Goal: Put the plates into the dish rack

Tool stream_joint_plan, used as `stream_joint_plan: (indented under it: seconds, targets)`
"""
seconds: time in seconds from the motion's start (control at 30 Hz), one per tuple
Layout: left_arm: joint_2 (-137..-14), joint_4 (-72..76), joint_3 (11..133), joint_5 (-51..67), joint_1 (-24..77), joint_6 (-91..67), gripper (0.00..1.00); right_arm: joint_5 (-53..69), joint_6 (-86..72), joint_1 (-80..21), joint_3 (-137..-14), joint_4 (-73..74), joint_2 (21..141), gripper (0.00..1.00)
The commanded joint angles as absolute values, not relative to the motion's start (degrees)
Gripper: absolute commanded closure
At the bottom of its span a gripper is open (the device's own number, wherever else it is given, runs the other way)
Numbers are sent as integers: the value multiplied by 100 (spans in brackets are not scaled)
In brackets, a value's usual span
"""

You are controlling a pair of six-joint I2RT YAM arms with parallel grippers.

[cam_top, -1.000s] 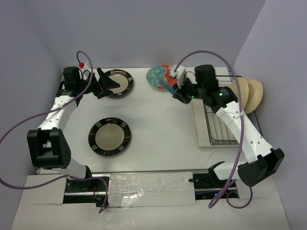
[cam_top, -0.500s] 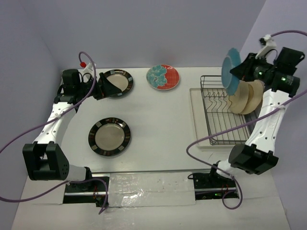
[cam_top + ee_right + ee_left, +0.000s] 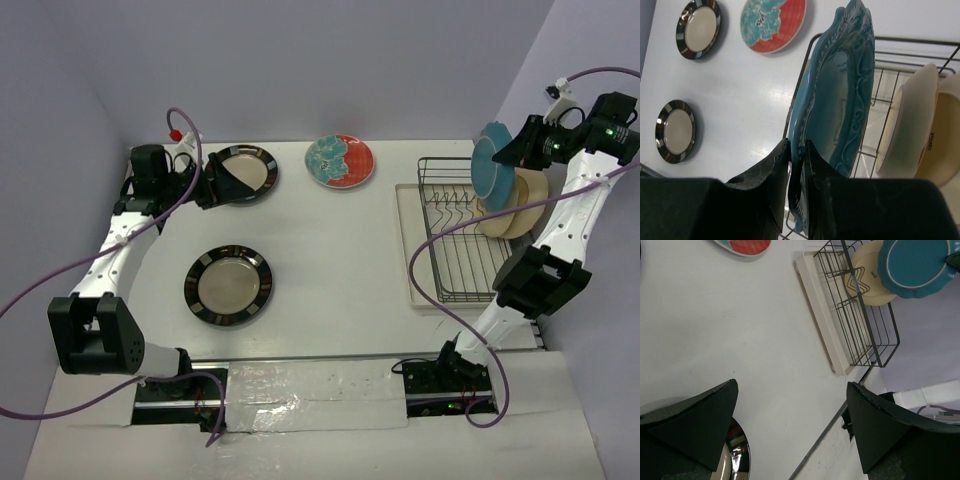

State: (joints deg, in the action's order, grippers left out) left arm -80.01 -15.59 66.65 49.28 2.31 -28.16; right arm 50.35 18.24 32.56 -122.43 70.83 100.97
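Observation:
The empty slot beside the cream-tan plates is below my right gripper, so next my right gripper will lower the teal plate (image 3: 491, 166) on edge between the dish rack's wires and let go of the plate's rim.
My right gripper (image 3: 514, 151) is shut on the rim of the scalloped teal plate (image 3: 491, 166) and holds it on edge above the far end of the dish rack (image 3: 452, 262), next to two cream-tan plates (image 3: 518, 203) standing in it. In the right wrist view the gripper (image 3: 796, 146) pinches the teal plate (image 3: 840, 105) beside the cream-tan plates (image 3: 910, 130). My left gripper (image 3: 219, 179) is open and empty over the near-left edge of the far striped plate (image 3: 248, 171); its wrist view (image 3: 792, 385) shows the rim (image 3: 736, 456) of the near striped plate.
The red flowered plate (image 3: 340, 160) lies at the table's far middle. A second striped plate (image 3: 228, 285) lies at near left. The rack's wire prongs (image 3: 880, 100) stand under the teal plate. Purple walls close in on both sides.
My right arm carried the teal plate from the table beside the red plate up over the rack, then down a little toward the cream-tan plates. The left arm has barely moved.

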Motion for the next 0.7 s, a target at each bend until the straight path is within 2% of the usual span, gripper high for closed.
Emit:
stream_joint_plan:
  seconds: [0.0, 0.67]
  targets:
    - [-8077, -1397, 6785, 5080, 246, -2760, 1, 5484, 2074, 3261, -12499, 6952, 9966, 100]
    - [-8297, -1362, 6838, 5177, 246, -2830, 1, 5309, 2311, 3270, -12032, 6820, 10459, 100]
